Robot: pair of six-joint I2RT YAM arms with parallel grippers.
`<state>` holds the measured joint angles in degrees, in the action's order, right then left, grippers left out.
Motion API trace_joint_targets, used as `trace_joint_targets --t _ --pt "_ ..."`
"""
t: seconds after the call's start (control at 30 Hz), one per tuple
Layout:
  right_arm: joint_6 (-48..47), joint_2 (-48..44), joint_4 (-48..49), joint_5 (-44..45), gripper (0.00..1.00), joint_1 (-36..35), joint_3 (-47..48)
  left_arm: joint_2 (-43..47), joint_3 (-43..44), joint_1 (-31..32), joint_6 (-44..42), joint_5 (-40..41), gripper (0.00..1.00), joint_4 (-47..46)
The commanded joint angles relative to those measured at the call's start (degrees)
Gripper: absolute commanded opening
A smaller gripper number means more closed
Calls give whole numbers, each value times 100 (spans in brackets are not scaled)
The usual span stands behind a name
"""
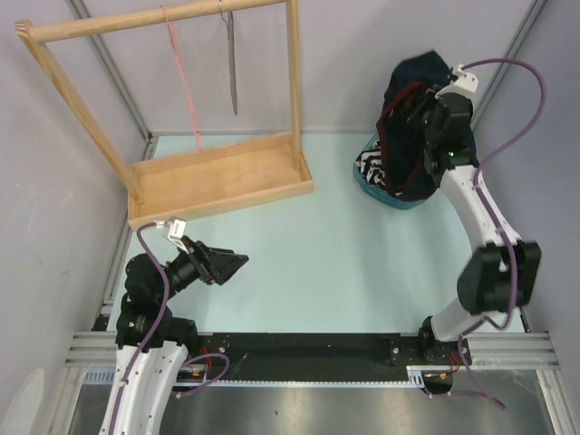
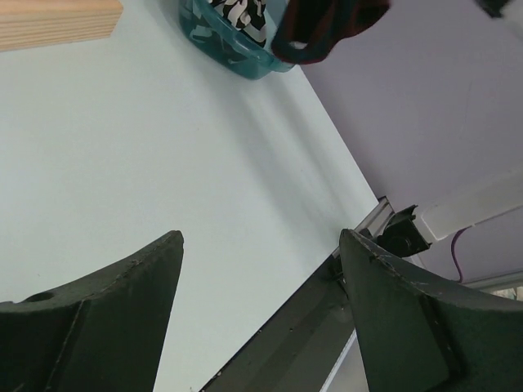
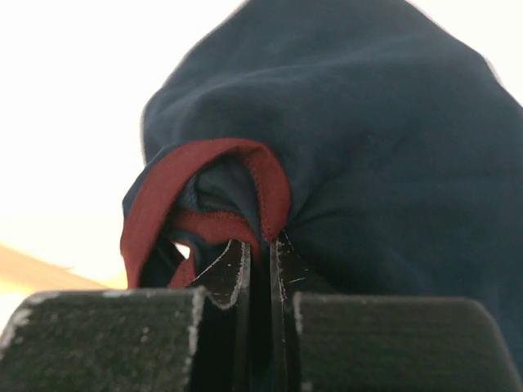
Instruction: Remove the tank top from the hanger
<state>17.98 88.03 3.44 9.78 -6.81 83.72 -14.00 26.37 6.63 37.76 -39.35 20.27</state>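
My right gripper moves down toward the teal basket [image 1: 362, 186] below it next and releases the fold, since the tank top already hangs over the basket.
The tank top [image 1: 412, 91] is navy with red trim. It hangs bunched from my right gripper [image 1: 419, 113], raised over a teal basket [image 1: 362, 186] at the back right. In the right wrist view the gripper [image 3: 261, 245] is shut on the red-trimmed edge of the tank top [image 3: 368, 163]. A grey hanger [image 1: 232, 63] hangs bare and edge-on from the wooden rack's top rail. My left gripper [image 1: 237, 263] is open and empty, low over the table at the near left. The left wrist view shows the gripper [image 2: 261, 237] open, with the tank top [image 2: 327, 24] far off.
The wooden rack [image 1: 217, 177] with its tray base stands at the back left. A pink hanger [image 1: 184, 82] also hangs on it. The basket [image 2: 237, 57] holds a zebra-patterned cloth [image 1: 370, 163]. Grey walls close in both sides.
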Motion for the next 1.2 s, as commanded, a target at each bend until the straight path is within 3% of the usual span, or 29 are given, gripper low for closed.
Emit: trace_joint_targets --t 0.0,0.1,0.2,0.23,0.27,0.33,0.37,0.43,0.47,0.6,0.7,0.8,0.97,1.17 --pt "567 1311 456 -1443 0 637 56 -129 -62 57 223 -204 82 -523" --pt "959 2032 176 -1505 0 898 266 -199 -141 267 346 -196 82 -682" --pt "1383 2683 -974 -1471 0 1102 870 -489 -229 890 399 111 82 -945" --pt "1358 2841 -1725 -1453 4 1120 1100 -620 -255 1406 399 399 82 -1024" --pt "1279 2964 -2072 -1435 18 1120 1294 -848 -255 1707 382 611 82 -1086" --pt "990 3028 -2969 -1261 34 1050 1708 -1121 -177 2691 329 1399 82 -1271" --pt "875 2949 -3181 -1007 48 998 1761 -1401 -141 3025 320 1665 82 -1471" --pt "673 2519 -3954 -480 68 831 1849 -1718 -27 3895 302 2340 82 -1701" --pt "620 2274 -4157 -25 99 761 1806 -1929 34 4142 285 2519 82 -1859" --pt "391 1070 -5019 1024 100 155 1219 -2843 499 5424 22 3590 90 -1913" --pt "512 -178 -5150 1719 100 -784 -2 -2933 492 5839 99 4224 92 -2001" --pt "1074 -1426 -4724 1466 100 -2093 -1513 -2758 212 5954 301 4400 94 -2378" --pt "2436 -3559 -3056 894 100 -4691 -4208 -1775 -684 5981 627 4550 96 -2791" --pt "3457 -5890 -1901 1763 100 -6296 -6208 192 -2046 5981 1110 4639 99 -2853"
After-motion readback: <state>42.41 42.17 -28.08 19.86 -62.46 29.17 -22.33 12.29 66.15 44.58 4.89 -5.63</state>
